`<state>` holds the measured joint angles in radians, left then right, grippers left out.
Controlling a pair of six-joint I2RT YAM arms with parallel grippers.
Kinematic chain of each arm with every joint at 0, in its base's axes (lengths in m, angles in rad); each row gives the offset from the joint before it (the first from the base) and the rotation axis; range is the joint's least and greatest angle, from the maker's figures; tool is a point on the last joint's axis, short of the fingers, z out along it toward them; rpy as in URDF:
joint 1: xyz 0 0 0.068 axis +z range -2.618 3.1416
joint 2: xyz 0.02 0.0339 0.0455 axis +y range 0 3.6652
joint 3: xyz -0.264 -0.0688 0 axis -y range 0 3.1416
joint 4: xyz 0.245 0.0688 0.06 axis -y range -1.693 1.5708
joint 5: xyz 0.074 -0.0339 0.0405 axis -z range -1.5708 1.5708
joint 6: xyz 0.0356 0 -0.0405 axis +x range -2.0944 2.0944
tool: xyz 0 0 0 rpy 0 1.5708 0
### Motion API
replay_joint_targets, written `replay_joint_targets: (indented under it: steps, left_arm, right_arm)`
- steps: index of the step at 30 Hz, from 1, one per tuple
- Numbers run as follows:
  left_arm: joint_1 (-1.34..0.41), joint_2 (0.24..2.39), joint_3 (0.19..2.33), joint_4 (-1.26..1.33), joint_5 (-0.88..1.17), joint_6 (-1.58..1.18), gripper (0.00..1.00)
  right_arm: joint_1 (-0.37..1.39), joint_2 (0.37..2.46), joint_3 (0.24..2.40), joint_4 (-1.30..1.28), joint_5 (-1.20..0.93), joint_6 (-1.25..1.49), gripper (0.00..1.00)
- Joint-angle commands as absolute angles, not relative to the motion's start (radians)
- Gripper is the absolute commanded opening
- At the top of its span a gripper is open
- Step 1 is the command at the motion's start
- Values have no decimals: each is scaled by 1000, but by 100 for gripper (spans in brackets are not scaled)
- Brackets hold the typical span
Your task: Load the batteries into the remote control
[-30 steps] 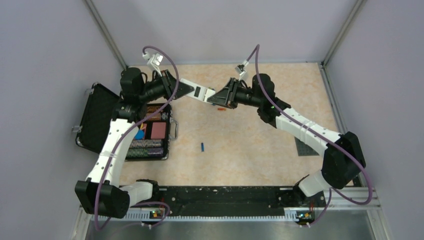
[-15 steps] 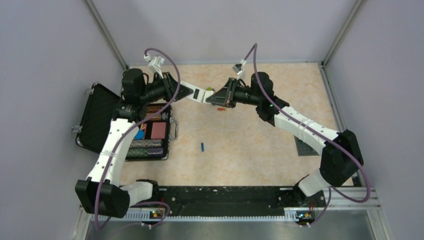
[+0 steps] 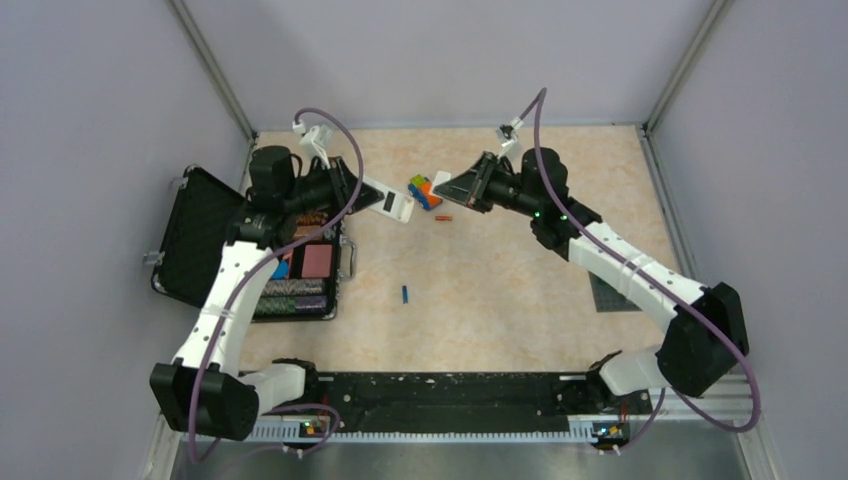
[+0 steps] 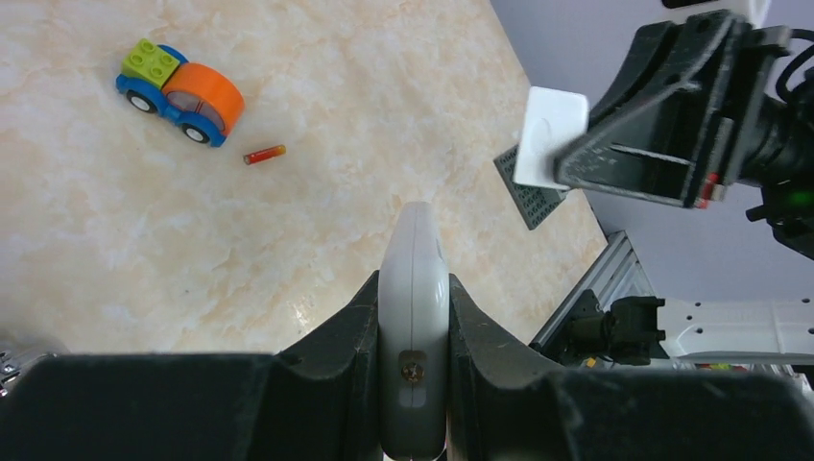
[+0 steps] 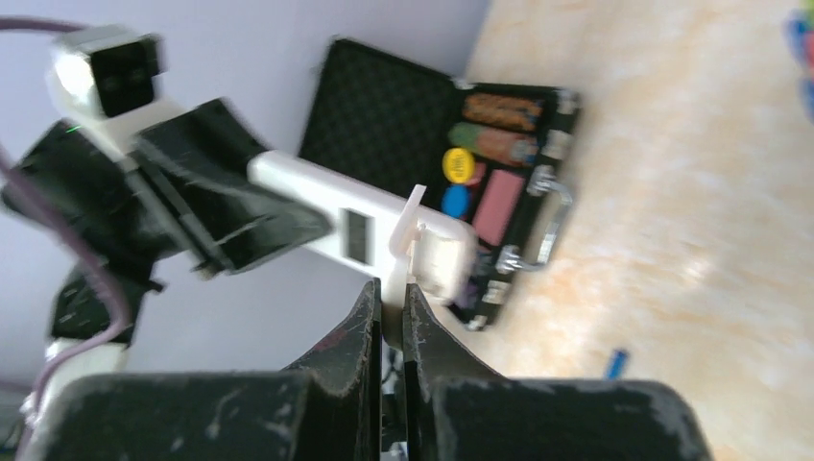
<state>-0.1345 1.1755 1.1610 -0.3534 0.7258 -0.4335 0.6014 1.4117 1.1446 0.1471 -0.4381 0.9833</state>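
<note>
My right gripper should next move down and back to release the cover plate on bare tabletop. That spot is below the gripper, nearer my base and clear of both batteries.
My left gripper is shut on the white remote control, held above the table; it shows edge-on between the jaws, and its open compartment shows in the right wrist view. My right gripper is shut on a thin white cover plate, held apart from the remote to its right. The orange-red battery lies on the table below the two grippers. The blue battery lies nearer the table's front edge.
A toy car in orange, blue and green sits just behind the orange-red battery. An open black case with coloured pieces lies at the left under my left arm. A grey baseplate lies at the right under my right arm.
My right gripper shut on the cover plate and drew back to the right, away from the remote. The left gripper kept the remote nearly in place. The toy car now shows between them.
</note>
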Motion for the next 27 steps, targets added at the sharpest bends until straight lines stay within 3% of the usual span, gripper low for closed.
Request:
replay_joint_targets:
  steps: [1,18,24,27]
  left_arm:
    - [-137,1110,1146,-324,709,-393,0]
    - [-137,1050,1071,-244,702,-459,0]
    - [-137,1051,1038,-209,711,-508,0]
    - [-137,1048,1031,-212,704,-510,0]
  right_arm:
    - [520,1359,1024,-15,-309,906,0]
    - [446,1563,848,-77,-309,906,1]
    - [443,1639,837,-111,-265,954,13]
    - [442,1631,827,-142,-214,961,27]
